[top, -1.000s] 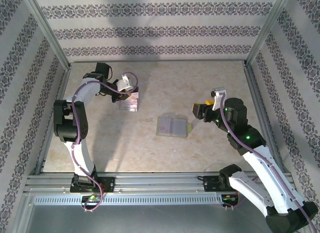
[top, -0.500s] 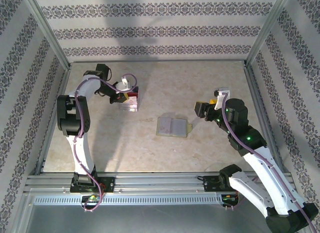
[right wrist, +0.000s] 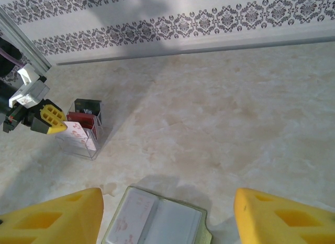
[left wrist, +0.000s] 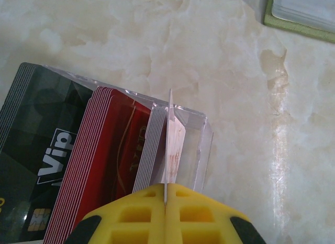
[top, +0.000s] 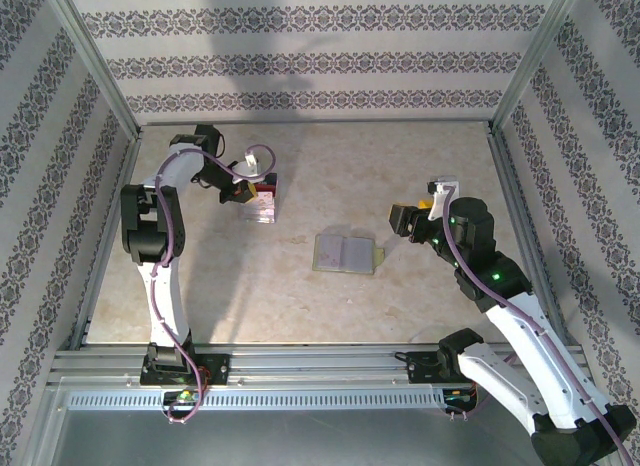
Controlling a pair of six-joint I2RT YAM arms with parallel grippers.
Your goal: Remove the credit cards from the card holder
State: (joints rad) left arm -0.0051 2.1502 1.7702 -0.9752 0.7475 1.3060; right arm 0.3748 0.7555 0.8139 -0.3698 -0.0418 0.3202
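Observation:
Since the white-and-pink card still pokes above the clear stand's rim, I will bring my left gripper down, sinking the card into the stand's front slot [top: 261, 215] [left wrist: 201, 144], and release it.
The card holder [top: 345, 253] lies open like a booklet at the table's middle, pale grey with a greenish rim [right wrist: 159, 220] [left wrist: 303, 13]. Credit cards stand upright in a clear plastic stand [top: 262, 204]: a black one [left wrist: 42, 144], a red stack [left wrist: 112, 155] and grey-edged ones. My left gripper [left wrist: 166, 194] is shut on a thin white-and-pink card [left wrist: 172, 144], held edge-on in the stand's front slot [left wrist: 201, 144]. My right gripper [top: 400, 223] hovers open just right of the card holder, nothing between its yellow fingers [right wrist: 57, 218].
Patterned walls and metal frame posts [top: 100, 76] close the table on three sides. The marble-look tabletop [top: 400, 166] stretches bare behind the card holder. The left arm's elbow [top: 145, 226] stands near the left wall.
The left arm has swung its elbow up and right while its gripper stays at the stand with the card. The right gripper has drawn back slightly to the right.

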